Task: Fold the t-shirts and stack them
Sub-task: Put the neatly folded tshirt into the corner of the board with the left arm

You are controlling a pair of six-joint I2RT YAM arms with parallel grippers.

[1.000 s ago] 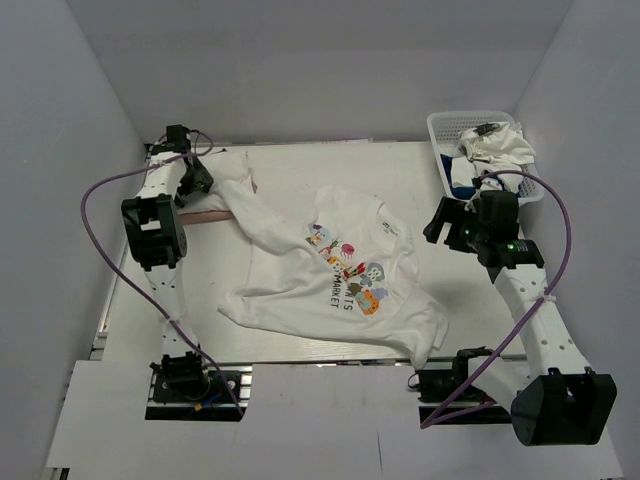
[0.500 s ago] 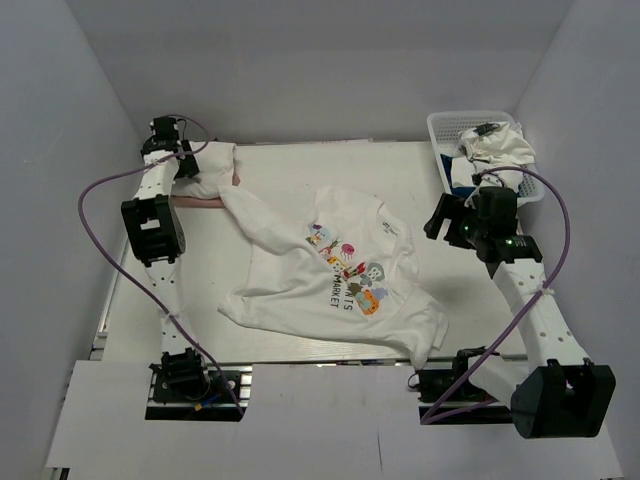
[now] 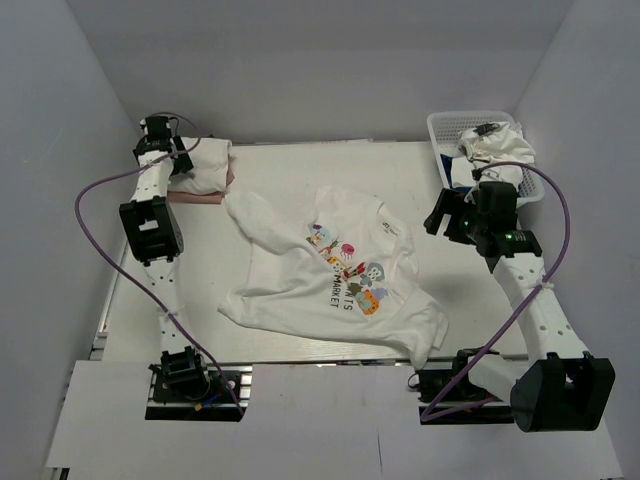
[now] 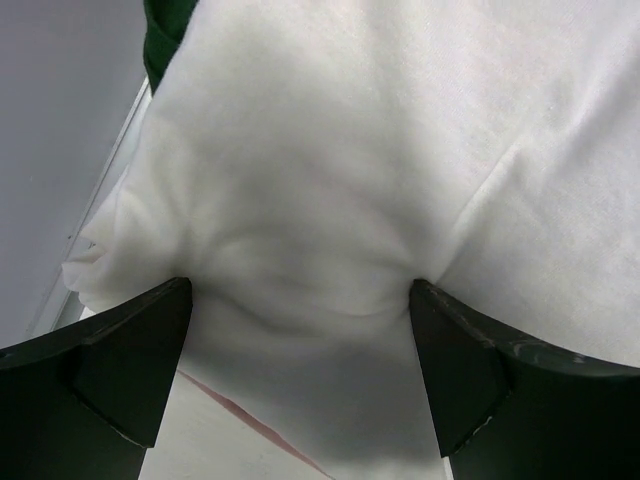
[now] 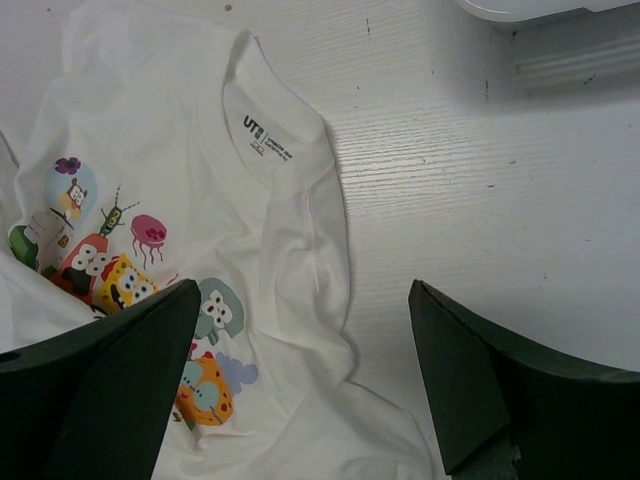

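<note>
My left gripper is in front of the printed shirt's stack-side near corner, which lies back from it and to its right in the top view, so it should draw back onto that corner next.
A white t-shirt with a cartoon print [image 3: 300, 280] lies spread and crumpled in the middle of the table; the right wrist view shows its collar and print [image 5: 150, 200]. A folded white t-shirt [image 3: 207, 165] lies on a pale pink one [image 3: 205, 198] at the back left. My left gripper [image 3: 176, 163] is open, its jaws wide apart and pressed against the folded white shirt [image 4: 320, 180]. A thin pink edge [image 4: 240, 411] shows under that shirt. My right gripper [image 3: 440, 215] is open and empty, above the table by the printed shirt's right shoulder.
A white basket [image 3: 440, 125] with more white clothes stands at the back right, behind my right arm; its edge shows in the right wrist view [image 5: 530, 8]. White walls close in the table on the left, back and right.
My left gripper has moved a little further into the back left corner, and the folded white shirt went with it, together with the pink one under it. The printed shirt now lies apart from the folded white one. The right arm barely shifted.
</note>
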